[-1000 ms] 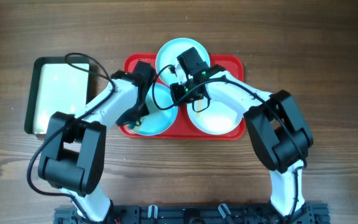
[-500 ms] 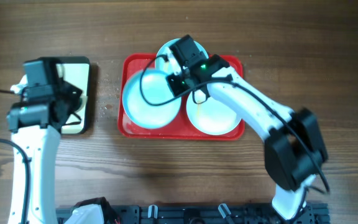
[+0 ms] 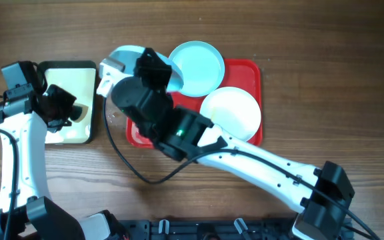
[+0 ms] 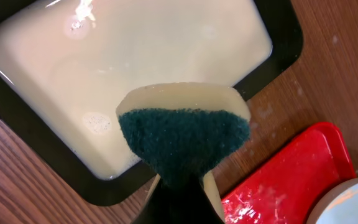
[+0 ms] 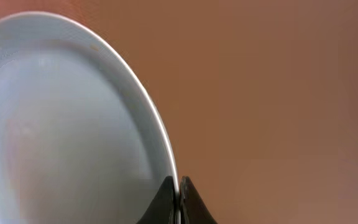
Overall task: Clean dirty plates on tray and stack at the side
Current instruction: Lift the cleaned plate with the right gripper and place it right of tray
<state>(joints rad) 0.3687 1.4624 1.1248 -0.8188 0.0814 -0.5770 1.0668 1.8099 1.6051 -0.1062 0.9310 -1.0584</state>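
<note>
Bare tabletop beyond the tray is below my right gripper, to its right in the overhead view. That gripper should cross the tray, lower the plate and release it.
My right gripper [image 5: 179, 185] is shut on the rim of a light blue plate [image 5: 61, 124] and holds it in the air. In the overhead view that plate [image 3: 122, 55] shows over the red tray's back left corner, partly hidden by my right arm. A second light blue plate [image 3: 199, 67] and a white plate [image 3: 232, 113] lie on the tray. My left gripper [image 3: 72, 110] is shut on a sponge [image 4: 182, 134] with a dark green scouring face, above the cream pan [image 4: 166, 50].
The dark-rimmed cream pan [image 3: 82, 83] sits left of the tray on the wooden table. My raised right arm [image 3: 179, 130] crosses over the tray's left half. The red tray's corner [image 4: 291, 180] lies just right of the pan.
My left gripper has left the tray and moved with the sponge to the pan. My right gripper has lifted the left blue plate off the tray and carried it up and left.
</note>
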